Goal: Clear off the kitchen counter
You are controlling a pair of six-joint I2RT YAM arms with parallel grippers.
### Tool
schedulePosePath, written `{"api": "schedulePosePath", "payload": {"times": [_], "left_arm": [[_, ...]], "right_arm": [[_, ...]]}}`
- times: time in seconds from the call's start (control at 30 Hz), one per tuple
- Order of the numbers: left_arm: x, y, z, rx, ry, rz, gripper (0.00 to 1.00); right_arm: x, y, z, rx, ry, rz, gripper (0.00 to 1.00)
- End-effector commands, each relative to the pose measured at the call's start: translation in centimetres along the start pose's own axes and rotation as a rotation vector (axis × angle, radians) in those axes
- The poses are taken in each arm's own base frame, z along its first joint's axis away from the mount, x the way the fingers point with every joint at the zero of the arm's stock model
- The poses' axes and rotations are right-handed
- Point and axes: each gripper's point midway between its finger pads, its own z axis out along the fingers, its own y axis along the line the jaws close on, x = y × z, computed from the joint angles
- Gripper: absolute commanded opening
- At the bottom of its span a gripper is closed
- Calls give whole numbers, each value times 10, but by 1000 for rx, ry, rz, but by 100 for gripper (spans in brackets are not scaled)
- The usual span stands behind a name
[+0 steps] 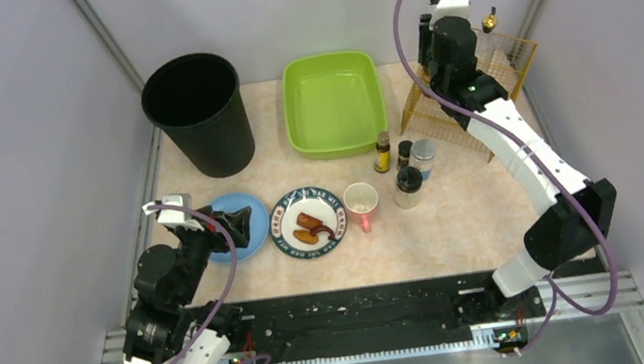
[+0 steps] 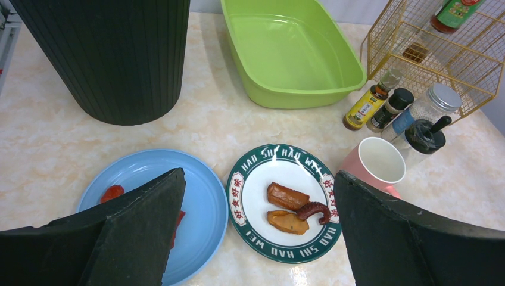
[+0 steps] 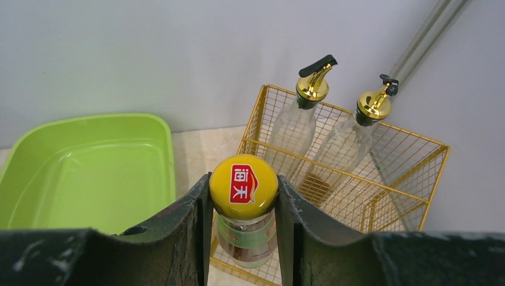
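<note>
The robot's right gripper will lower the sauce bottle into the gold rack's empty near section [image 1: 427,103] below it and let go, because dispensers fill the back.
The beige kitchen counter [image 1: 451,222] holds a blue plate [image 1: 255,231] with red scraps, a green-rimmed plate [image 1: 307,223] with several food pieces, a pink cup [image 1: 361,203] and several small bottles [image 1: 407,172]. My left gripper [image 1: 236,221] is open and empty, high above the blue plate [image 2: 202,196], with the green-rimmed plate [image 2: 286,202] showing between its fingers. My right gripper [image 3: 244,187] is shut on a yellow-capped sauce bottle [image 3: 247,238] and holds it above the near left corner of the gold wire rack [image 3: 381,179]. In the top view the right gripper [image 1: 427,42] is at the back right.
A tall black bin [image 1: 198,114] stands at the back left and a lime-green tub [image 1: 333,103] at the back middle. The gold rack [image 1: 473,96] holds two glass dispensers with gold pourers [image 3: 298,128] [image 3: 351,140]. Grey walls close in the sides.
</note>
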Motion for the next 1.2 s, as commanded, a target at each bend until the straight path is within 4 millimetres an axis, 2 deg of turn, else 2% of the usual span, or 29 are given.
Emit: {"api": "schedulePosePath", "payload": {"times": [0.0, 0.23, 0.67, 0.97, 1.17], "left_arm": [[-5, -3, 3, 13, -22, 9, 99], [-5, -2, 3, 9, -20, 10, 99], [-1, -2, 7, 7, -1, 11, 99], [0, -2, 9, 5, 10, 13, 99], [1, -2, 10, 7, 14, 13, 99]], "right_arm": [[-83, -26, 3, 71, -262, 174, 0], [-79, -37, 27, 126, -288, 189, 0], [-55, -33, 69, 138, -317, 215, 0], [-17, -27, 91, 153, -258, 194, 0], [12, -33, 101, 168, -198, 231, 0]]}}
